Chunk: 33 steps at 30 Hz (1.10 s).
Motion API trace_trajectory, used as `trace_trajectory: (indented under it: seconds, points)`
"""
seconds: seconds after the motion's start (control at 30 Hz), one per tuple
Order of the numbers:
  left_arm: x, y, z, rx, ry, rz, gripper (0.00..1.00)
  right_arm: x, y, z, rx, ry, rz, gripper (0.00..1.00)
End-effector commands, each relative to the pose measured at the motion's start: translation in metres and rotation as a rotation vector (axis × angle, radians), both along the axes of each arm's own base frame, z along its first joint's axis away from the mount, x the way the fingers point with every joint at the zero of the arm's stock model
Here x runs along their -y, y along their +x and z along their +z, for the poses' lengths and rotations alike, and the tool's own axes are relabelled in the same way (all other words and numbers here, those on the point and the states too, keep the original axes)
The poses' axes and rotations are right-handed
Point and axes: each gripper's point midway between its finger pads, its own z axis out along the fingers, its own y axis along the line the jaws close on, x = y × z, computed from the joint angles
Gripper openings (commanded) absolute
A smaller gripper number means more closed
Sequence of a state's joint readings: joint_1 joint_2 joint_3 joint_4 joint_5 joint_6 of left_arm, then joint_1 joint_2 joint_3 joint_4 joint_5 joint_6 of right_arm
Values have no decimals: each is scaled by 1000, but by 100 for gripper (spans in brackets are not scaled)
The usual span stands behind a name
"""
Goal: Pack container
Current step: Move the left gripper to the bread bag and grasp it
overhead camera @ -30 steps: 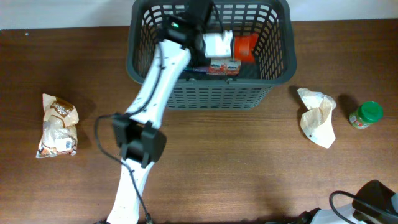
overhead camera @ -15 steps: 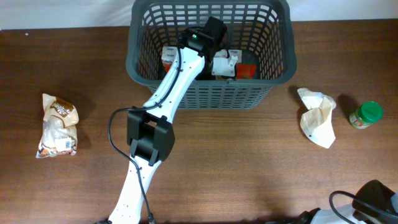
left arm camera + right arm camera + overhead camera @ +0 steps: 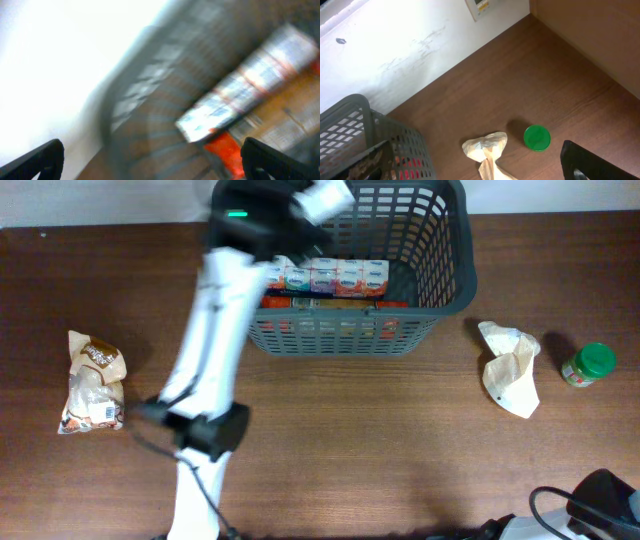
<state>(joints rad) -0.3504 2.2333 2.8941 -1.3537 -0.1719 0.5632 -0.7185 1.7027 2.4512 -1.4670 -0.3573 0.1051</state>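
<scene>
The bread loaf lies unpacked, so my left gripper needs to swing left in the overhead view, back from the basket and down onto the bagged bread loaf's middle (image 3: 95, 382).
The container (image 3: 455, 275), a large dark grey slotted basket, stands at the back centre of the table. Inside it a row of small cartons (image 3: 330, 277) lies on an orange pack (image 3: 335, 303). My left gripper (image 3: 325, 197) is a blur above the basket's back left corner. In the left wrist view the left gripper (image 3: 160, 167) is open, with nothing between its black fingertips (image 3: 42, 160), and the cartons (image 3: 250, 85) lie below. The right gripper (image 3: 480, 167) hovers open high over the table's right side. The container (image 3: 350, 130) shows at that view's lower left.
A bagged bread loaf (image 3: 95, 380) lies at the far left. A crumpled beige paper bag (image 3: 510, 365) and a green-lidded jar (image 3: 588, 365) sit right of the basket. The right arm's base (image 3: 600, 500) is at the front right corner.
The left gripper opened and let go of the carton pack inside the basket. It then rose toward the basket's back left corner, with the arm swinging left. The right arm has not moved.
</scene>
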Motion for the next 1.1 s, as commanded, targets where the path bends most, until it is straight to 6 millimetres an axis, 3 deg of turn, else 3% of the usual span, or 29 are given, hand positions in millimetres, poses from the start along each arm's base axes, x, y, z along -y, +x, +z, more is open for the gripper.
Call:
trace_trajectory:
  seconds: [0.0,0.07,0.13,0.17,0.27,0.4,0.57,0.73,0.93,1.07]
  points:
    - [-86,-33,79,119,-321,285,99,2,0,-1,-2,3,-7,99]
    - [-133,-42,83,117,-395,426,99,2,0,-1,-2,3,-7,99]
    - [-189,-53,71,80,-429,598,99,2,0,-1,-2,3,-7,99]
    - [-208,-57,64,61,-432,653,99,2,0,-1,-2,3,-7,99]
    - [-270,-79,23,-74,-412,842,99,2,0,-1,-2,3,-7,99]
    - [-329,-98,-37,-270,-431,1013,99,2,0,-1,-2,4,-7,99]
    - [-368,-125,-120,-548,-472,1128,99,2,0,-1,-2,4,-7,99]
    - [-379,-155,-208,-845,-387,1021,95,2,0,-1,-2,4,-7,99]
    - [-383,-169,-278,-941,-385,1003,99,2,0,-1,-2,3,-7,99]
    - [-390,-178,-306,-955,-334,1029,100,2,0,-1,-2,4,-7,98]
